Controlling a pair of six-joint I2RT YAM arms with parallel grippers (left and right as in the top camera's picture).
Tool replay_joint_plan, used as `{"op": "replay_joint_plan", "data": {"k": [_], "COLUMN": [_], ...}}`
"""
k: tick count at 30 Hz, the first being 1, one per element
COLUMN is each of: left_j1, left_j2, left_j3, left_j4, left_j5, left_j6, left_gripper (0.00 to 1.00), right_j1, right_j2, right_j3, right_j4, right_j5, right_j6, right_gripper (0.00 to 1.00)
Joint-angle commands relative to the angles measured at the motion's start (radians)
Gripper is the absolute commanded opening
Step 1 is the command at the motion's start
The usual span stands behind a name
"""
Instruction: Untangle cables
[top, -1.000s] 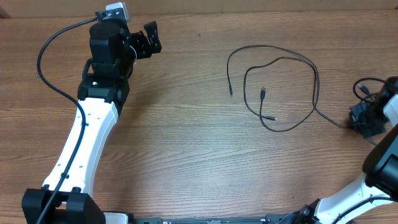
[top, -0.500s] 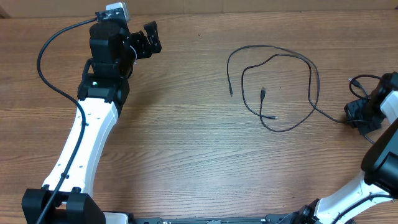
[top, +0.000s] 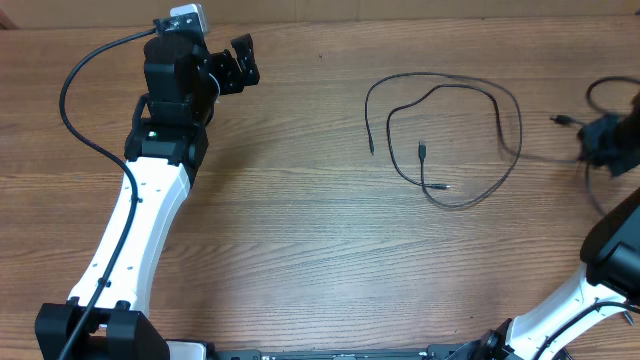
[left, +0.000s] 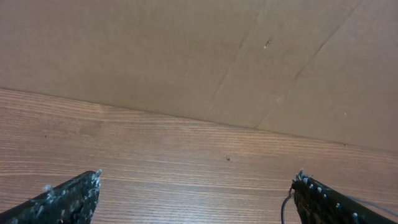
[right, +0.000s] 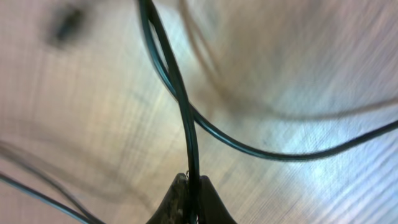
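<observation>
My right gripper will next tilt up and toward the right in the overhead view and move away from the loops to pull their piece of cable out. The cable will slip from its fingers before it opens.
Thin black cables (top: 445, 135) lie in overlapping loops on the wooden table at centre right, with small plug ends inside the loops. One strand runs right to my right gripper (top: 604, 140), which is shut on a cable (right: 180, 106) and holds it at the table's right edge. A plug end (top: 560, 120) sticks out left of that gripper. My left gripper (top: 240, 62) is open and empty at the far left back, well away from the cables. In the left wrist view its fingertips (left: 196, 193) frame bare wood, with a bit of cable (left: 285, 208) by the right finger.
A brown cardboard wall (left: 199, 56) stands along the table's back edge. A thick black arm cable (top: 75, 110) loops left of the left arm. More black cable (top: 605, 90) loops above the right gripper.
My right gripper has moved up and to the right with the cable in it, pulling the strand and the loops' right side rightward. The left arm has not moved.
</observation>
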Motion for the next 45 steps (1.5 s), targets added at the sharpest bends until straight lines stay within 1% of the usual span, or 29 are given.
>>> {"op": "replay_joint_plan", "data": {"k": [1, 10, 22, 24, 27, 33, 35, 39, 45], "left_j1": [0.001, 0.001, 0.000, 0.001, 0.000, 0.000, 0.000, 0.000, 0.000], "left_j2": [0.009, 0.009, 0.050, 0.056, 0.057, 0.057, 0.057, 0.057, 0.057], "left_j3": [0.006, 0.006, 0.006, 0.006, 0.006, 0.006, 0.006, 0.006, 0.006], "left_j4": [0.003, 0.003, 0.003, 0.007, 0.035, 0.108, 0.118, 0.128, 0.166], "left_j5": [0.007, -0.001, 0.004, 0.003, 0.004, 0.004, 0.004, 0.011, 0.038], "left_j6": [-0.007, -0.006, -0.008, -0.028, -0.049, -0.048, -0.048, -0.048, -0.048], "left_gripper": [1.00, 1.00, 1.00, 1.00, 1.00, 1.00, 1.00, 1.00, 1.00], "right_j1": [0.009, 0.065, 0.130, 0.135, 0.140, 0.140, 0.140, 0.140, 0.140], "right_j2": [-0.051, -0.056, -0.056, -0.056, -0.056, -0.058, -0.058, -0.058, -0.049], "right_j3": [0.137, 0.425, 0.657, 0.700, 0.777, 0.936, 0.983, 1.036, 1.034], "right_j4": [-0.027, -0.077, -0.067, -0.067, -0.067, -0.068, -0.067, -0.066, -0.059], "right_j5": [-0.004, -0.008, -0.008, -0.008, -0.008, 0.000, 0.003, 0.087, 0.237], "right_j6": [-0.028, -0.053, -0.053, -0.053, -0.053, -0.055, -0.077, -0.092, -0.160], "right_gripper": [0.04, 0.04, 0.04, 0.04, 0.04, 0.04, 0.04, 0.04, 0.04]}}
